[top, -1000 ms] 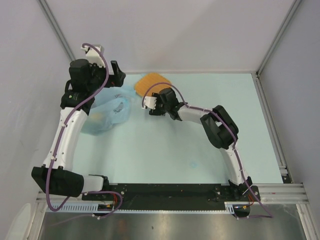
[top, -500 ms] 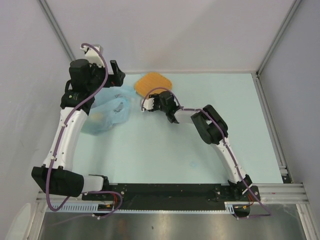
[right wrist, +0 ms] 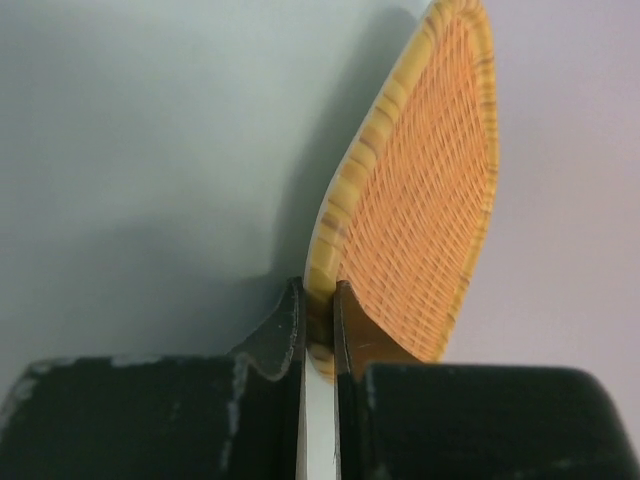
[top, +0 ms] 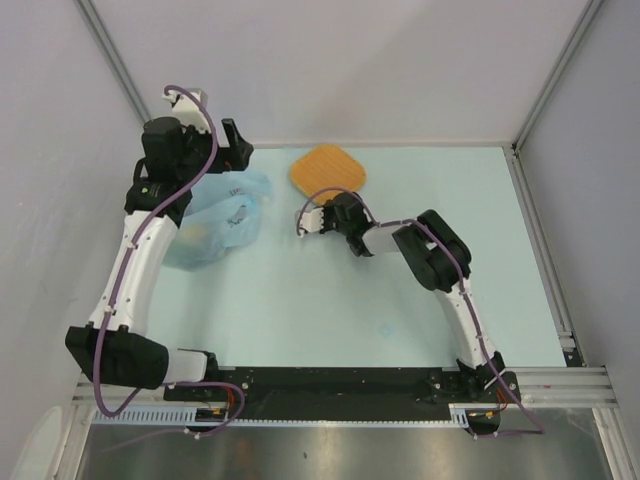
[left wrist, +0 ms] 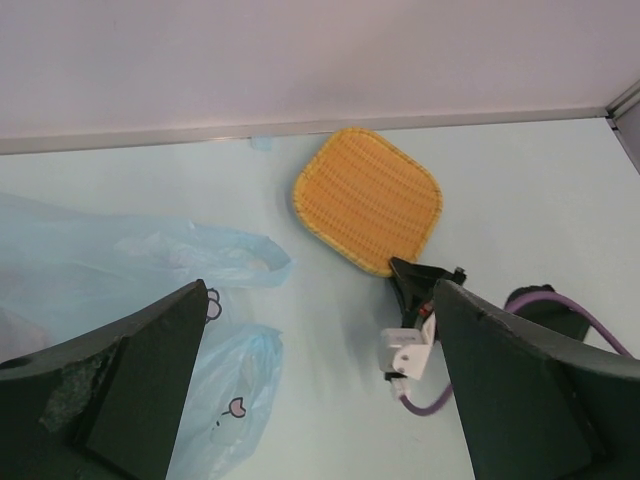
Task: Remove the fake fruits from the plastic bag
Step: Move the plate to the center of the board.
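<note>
The tray sits by the back wall, so the robot's right gripper next needs to pull the tray [top: 327,170] back toward the base onto the bare near part of the table and let go of the tray's rim.
The pale blue plastic bag [top: 215,213] lies crumpled at the far left of the table, small dark prints on it [left wrist: 120,262]. A yellowish shape of the fake fruits [top: 196,236] shows faintly through it; the others are hidden. My left gripper [top: 238,155] hovers over the bag's far end, wide open and holding nothing [left wrist: 320,300]. My right gripper [top: 338,197] is shut on the near rim of the woven orange tray [top: 327,170], and the rim sits pinched between its black fingers [right wrist: 320,322]. The tray [right wrist: 425,190] is tilted, lifted off the table.
The back wall meets the table just behind the tray [left wrist: 368,200]. My right gripper [left wrist: 415,285] with its purple cable shows in the left wrist view, right of the bag. Metal frame rails run along the right edge [top: 540,250].
My right gripper went from open to shut on the tray's rim. The tray has shifted a little to the right. The left arm and the bag have not moved.
</note>
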### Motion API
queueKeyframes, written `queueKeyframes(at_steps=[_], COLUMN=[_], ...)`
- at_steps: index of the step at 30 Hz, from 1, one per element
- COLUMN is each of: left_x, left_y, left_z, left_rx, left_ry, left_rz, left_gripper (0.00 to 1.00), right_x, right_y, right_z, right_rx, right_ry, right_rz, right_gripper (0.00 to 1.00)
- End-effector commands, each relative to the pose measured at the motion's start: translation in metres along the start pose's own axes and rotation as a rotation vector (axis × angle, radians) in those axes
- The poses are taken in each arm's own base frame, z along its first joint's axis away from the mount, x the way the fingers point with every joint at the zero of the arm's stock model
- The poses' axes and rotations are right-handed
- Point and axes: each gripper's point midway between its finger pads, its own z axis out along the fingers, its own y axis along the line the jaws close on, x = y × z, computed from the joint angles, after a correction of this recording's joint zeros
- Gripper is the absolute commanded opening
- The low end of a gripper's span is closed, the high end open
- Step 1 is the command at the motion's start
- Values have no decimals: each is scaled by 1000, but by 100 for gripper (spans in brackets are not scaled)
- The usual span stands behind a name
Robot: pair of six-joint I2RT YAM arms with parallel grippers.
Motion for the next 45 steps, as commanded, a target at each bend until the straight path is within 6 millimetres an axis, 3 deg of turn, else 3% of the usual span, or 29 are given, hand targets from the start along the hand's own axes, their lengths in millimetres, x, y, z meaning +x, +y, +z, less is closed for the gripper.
queueKeyframes(at_steps=[1,3,5,6,7,8,9,10,12,16,18,19,21,23,25,26,28,30,31,33,35,38,39,43,44,45], left_x=[-2,-1,0,0,1,3,4,5,7,16,24,27,36,46,56,66,77,102,112,138,155,158,158,160,165,165], left_y=[-4,-5,-6,-7,-7,-7,-8,-7,-9,-7,-6,-6,-4,-1,0,1,3,8,8,11,12,12,12,10,9,8], left_z=[9,10,13,14,16,19,20,22,25,28,29,31,32,36,40,44,47,50,51,50,48,43,40,31,28,27], left_rx=[30,41,51,54,55,59,62,62,71,70,67,67,63,59,57,54,44,13,7,-11,-14,-15,-12,2,4,10], left_ry=[-7,-5,0,-1,1,8,9,10,15,37,54,60,81,103,126,153,184,233,255,302,326,336,338,360,376,378], left_rz=[-24,-29,-34,-35,-39,-43,-47,-51,-59,-65,-67,-68,-72,-74,-79,-96,-120,-175,-189,-212,-215,-197,-190,-163,-164,-165], left_gripper=[100,100,100,99,99,99,99,99,98,97,96,96,96,96,96,96,96,96,96,100,100,100,100,100,100,100], right_x=[23,9,3,-9,-5,-12,-19,-19,-22,-11,-5,-10,-13,-23,-35,-44,-58,-68,-75,-80,-83,-86,-87,-80,-78,-78], right_y=[55,59,81,67,99,107,103,125,138,144,158,152,173,174,190,188,204,212,217,217,229,254,259,279,278,277], right_z=[-56,-86,-116,-134,-162,-178,-199,-223,-251,-285,-306,-314,-342,-360,-385,-394,-421,-443,-451,-444,-448,-454,-453,-448,-450,-452], right_rx=[-226,-326,-435,-435,-554,-598,-613,-679,-745,-789,-828,-813,-896,-894,-960,-951,-1036,-1083,-1112,-1078,-1119,-1233,-1253,-1325,-1340,-1348], right_ry=[109,100,87,58,82,52,34,34,37,109,119,85,79,53,29,3,-25,-47,-91,-130,-158,-152,-128,-20,-8,-11], right_rz=[106,130,161,164,171,173,162,160,200,238,227,208,190,163,125,134,105,109,96,71,27,22,37,0,-4,-5], right_gripper=[0,0,0,0,0,0,0,0,0,0,0,0,1,1,1,2,3,5,6,11,19,24,18,26,43,54])
